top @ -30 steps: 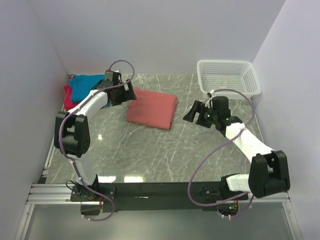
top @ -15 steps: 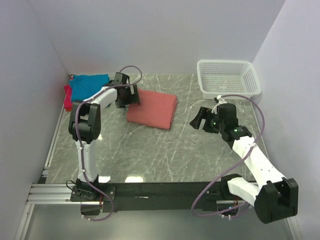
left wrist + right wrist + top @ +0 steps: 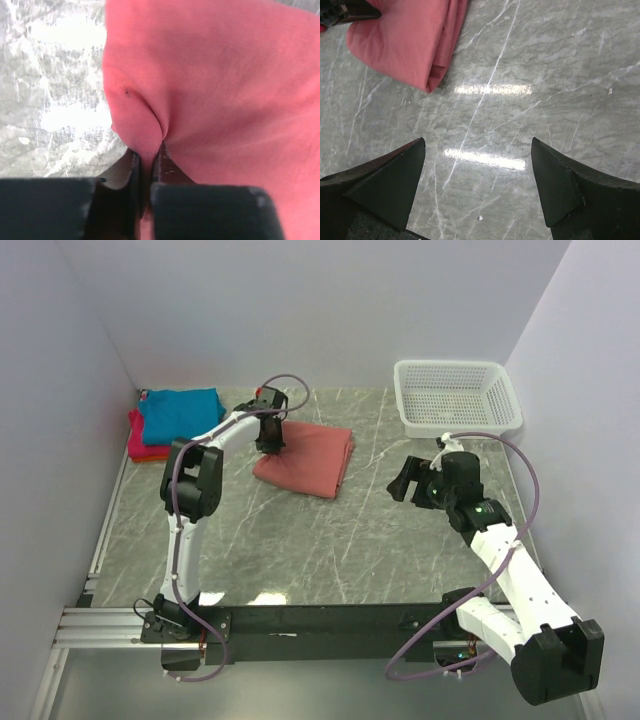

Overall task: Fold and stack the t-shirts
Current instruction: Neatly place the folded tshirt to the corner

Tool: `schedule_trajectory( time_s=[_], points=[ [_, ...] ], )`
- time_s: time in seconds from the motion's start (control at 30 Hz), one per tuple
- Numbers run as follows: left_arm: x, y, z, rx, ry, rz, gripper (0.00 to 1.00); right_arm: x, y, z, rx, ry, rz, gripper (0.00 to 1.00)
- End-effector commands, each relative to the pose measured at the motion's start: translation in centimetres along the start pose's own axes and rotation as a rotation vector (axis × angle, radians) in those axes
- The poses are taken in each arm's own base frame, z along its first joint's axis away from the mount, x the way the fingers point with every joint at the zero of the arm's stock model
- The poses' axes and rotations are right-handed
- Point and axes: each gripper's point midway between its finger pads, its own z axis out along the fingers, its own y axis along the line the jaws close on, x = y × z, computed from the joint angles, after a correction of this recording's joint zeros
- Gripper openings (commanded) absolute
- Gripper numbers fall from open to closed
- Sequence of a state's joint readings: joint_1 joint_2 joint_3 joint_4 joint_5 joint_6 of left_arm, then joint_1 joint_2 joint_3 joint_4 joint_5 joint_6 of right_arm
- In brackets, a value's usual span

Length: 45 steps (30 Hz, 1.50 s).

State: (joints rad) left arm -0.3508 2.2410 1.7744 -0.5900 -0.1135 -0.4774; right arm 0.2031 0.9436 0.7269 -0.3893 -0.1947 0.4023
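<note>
The stack is to the left of my left gripper in the top view. My left gripper will next lift, carry the salmon-red t-shirt onto the teal-blue t-shirt (image 3: 180, 410) there and let go of it.
A folded salmon-red t-shirt (image 3: 308, 458) lies mid-table, slightly left of centre. My left gripper (image 3: 270, 436) sits at its left edge, shut on a pinch of the salmon-red cloth (image 3: 145, 135) that bulges up between the black fingers (image 3: 167, 165). A teal-blue t-shirt (image 3: 180, 410) rests folded on a magenta-pink t-shirt (image 3: 138, 440) in the far left corner. My right gripper (image 3: 405, 480) hovers open to the right of the salmon-red shirt, whose folded corner (image 3: 415, 45) shows at the top left of the right wrist view. Between the right gripper's (image 3: 477, 150) fingers is only bare marble.
A white plastic mesh basket (image 3: 458, 395) stands at the far right against the back wall. White walls close in the left, back and right sides. A black rail (image 3: 320, 625) carrying both arm bases runs along the near edge.
My left gripper moved right from near the teal shirt onto the salmon-red shirt's left edge and closed on the cloth. My right arm drew back to the right.
</note>
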Motion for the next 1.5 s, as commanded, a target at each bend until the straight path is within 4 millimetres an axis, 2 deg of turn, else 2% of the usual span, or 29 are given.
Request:
schedule_trajectory(
  time_s=[0.0,0.1,0.2,0.3,0.37,0.5,0.7,0.83,0.9,1.0,1.2,1.23,1.37,1.47],
  points=[
    [2.1,2.4,1.5,-0.152,0.057,0.038,0.01,-0.5,-0.2,-0.4,0.013,-0.034,-0.027,0.92],
    [0.3,3.3,0.7,-0.237,-0.017,0.06,0.01,-0.7,-0.4,-0.4,0.023,-0.04,-0.033,0.92],
    [-3.1,5.0,-1.5,-0.353,-0.142,0.079,0.01,-1.0,-0.3,-0.3,0.022,-0.046,-0.037,0.92],
    [-7.1,7.2,-4.8,-0.504,-0.292,0.126,0.01,-1.1,-0.3,-0.3,0.023,-0.055,-0.04,0.92],
    [-9.6,7.8,-7.1,-0.564,-0.389,0.139,0.01,-1.3,-0.5,-0.3,0.031,-0.062,-0.046,0.92],
    [-12.9,9.3,-10.4,-0.66,-0.495,0.209,0.01,-1.3,-0.8,-0.3,0.048,-0.058,-0.048,0.92],
    [-17.2,12.9,-14.3,-0.798,-0.583,0.243,0.01,-1.4,-1.2,-0.1,0.07,-0.063,-0.047,0.92],
    [-20.9,15.0,-17.5,-0.874,-0.691,0.203,0.01,-1.3,-1.7,0.3,0.096,-0.051,-0.043,0.92],
    [-22.3,15.4,-19.0,-0.891,-0.721,0.211,0.01,-1.2,-1.8,0.4,0.102,-0.045,-0.045,0.92],
    [-23.9,16.2,-20.4,-0.907,-0.753,0.208,0.01,-1.1,-2.0,0.6,0.108,-0.038,-0.043,0.92],
    [-25.2,17.3,-22.5,-0.932,-0.794,0.194,0.01,-1.0,-2.0,0.7,0.11,-0.035,-0.045,0.92],
    [-25.4,18.0,-22.7,-0.926,-0.797,0.185,0.01,-1.1,-2.0,0.6,0.109,-0.036,-0.043,0.92],
    [-25.4,19.6,-22.4,-0.889,-0.782,0.164,0.01,-1.3,-1.9,0.4,0.107,-0.044,-0.044,0.92],
    [-25.2,21.6,-21.1,-0.862,-0.756,0.118,0.01,-1.4,-1.9,0.2,0.111,-0.051,-0.044,0.92]
  ],
)
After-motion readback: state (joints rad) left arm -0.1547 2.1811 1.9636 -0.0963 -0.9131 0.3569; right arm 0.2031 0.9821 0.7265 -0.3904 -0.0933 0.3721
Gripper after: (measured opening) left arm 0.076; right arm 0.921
